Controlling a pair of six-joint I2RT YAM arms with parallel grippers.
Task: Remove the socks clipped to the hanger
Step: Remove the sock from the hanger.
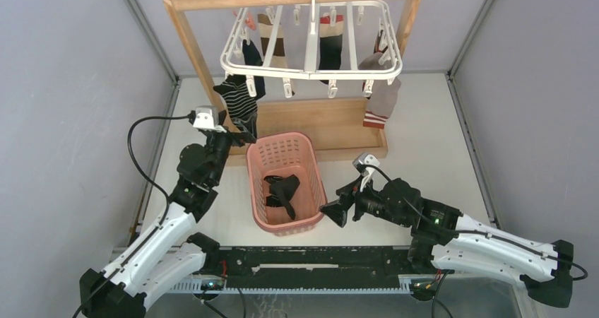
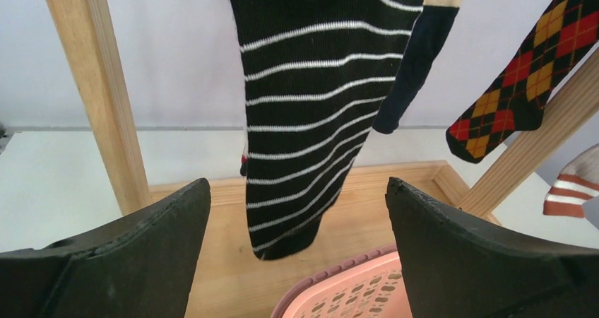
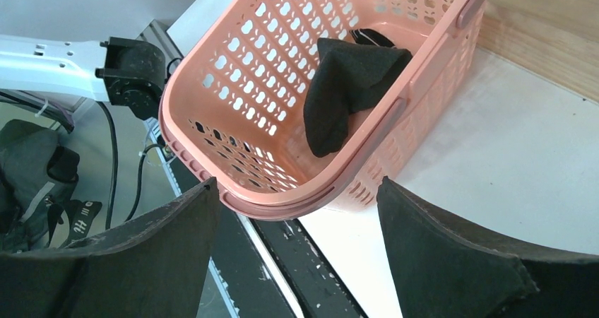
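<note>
I will move my left gripper outward next, until its open fingers are around the striped sock's lower end. That end hangs free between them, still out of their grip.
The white hanger hangs from a wooden rack with several socks clipped to it. The black sock with white stripes hangs at its near left corner. My left gripper is open just in front of that sock's toe, and the toe shows between the fingers without touching them. An argyle sock and a grey sock with a red-white cuff hang further right. A brown-and-cream sock hangs at the back. My right gripper is open and empty at the near right corner of the pink basket.
The pink basket stands between the arms with a black sock inside. The wooden rack's base and left post stand close behind my left gripper. The black rail of the arm bases runs along the near edge.
</note>
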